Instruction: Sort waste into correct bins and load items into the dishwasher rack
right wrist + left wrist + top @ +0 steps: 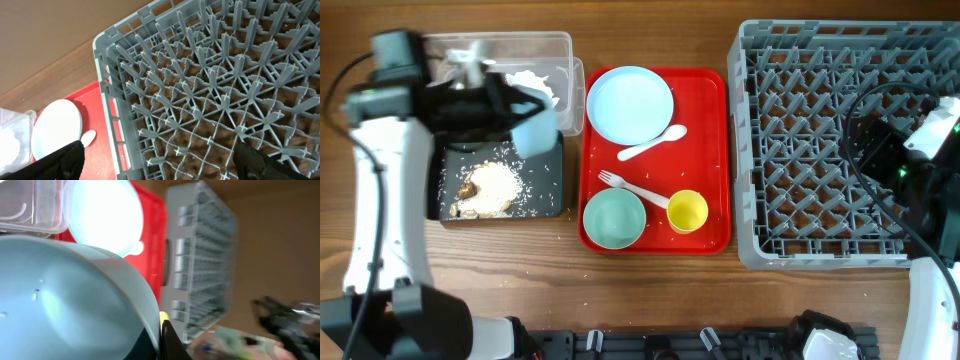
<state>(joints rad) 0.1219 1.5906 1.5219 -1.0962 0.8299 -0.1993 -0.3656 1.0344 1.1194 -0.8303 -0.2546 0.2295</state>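
Observation:
I will next move my left gripper down past the spoon and let go of the bowl, because the tray's bare rack-side patch (704, 160) (153, 266) is below, to the right in the overhead view.
My left gripper (515, 112) is shut on the rim of a pale blue bowl (536, 126) and holds it tilted over the black bin (552, 190). The bowl fills the lower left of the left wrist view (65, 300), with its rim (167, 340) between the fingers. Rice-like scraps with brown lumps (488, 187) lie in the black bin. White napkins (535, 80) lie in the clear bin (520, 42). My right gripper (160, 160) is open and empty above the grey dishwasher rack (840, 140), near its right side (210, 75).
A red tray (710, 150) between bins and rack holds a pale blue plate (630, 103), white spoon (655, 143), white fork (635, 187), mint-green bowl (614, 217) and yellow cup (687, 211). The plate (57, 127) and spoon (89, 137) also show in the right wrist view.

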